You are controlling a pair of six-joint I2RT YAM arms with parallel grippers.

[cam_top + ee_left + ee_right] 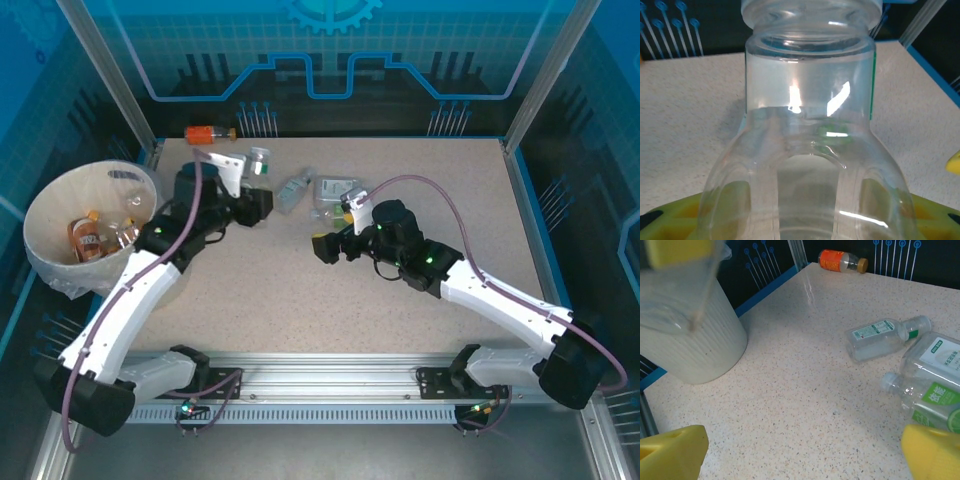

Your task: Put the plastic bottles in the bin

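I will next move my left gripper across from above the tabletop to over the bin's opening and let go of the bottle, since other bottles are already in the bin.
My left gripper (pixel 805 227) is shut on a clear plastic bottle (pixel 810 125), whose base sits between the yellow fingers (pixel 670 220) and whose cap end points toward the table's back. From above, this bottle (pixel 260 162) is right of the bin (pixel 50 195). My right gripper (pixel 800 460) is open over bare table with nothing between its fingers; in the top view it (pixel 335 225) is at mid-table. Three clear bottles (pixel 882 337) (pixel 935 355) (pixel 925 397) lie to its right. An orange bottle (pixel 840 261) lies at the back edge. The bin holds several bottles (pixel 95 235).
The bin (pixel 690 340) stands on the table, at its left edge. The clear bottles (pixel 295 188) (pixel 335 188) cluster at the table's back middle, and the orange bottle (pixel 210 133) lies by the rear frame. Metal frame posts rise at the back corners.
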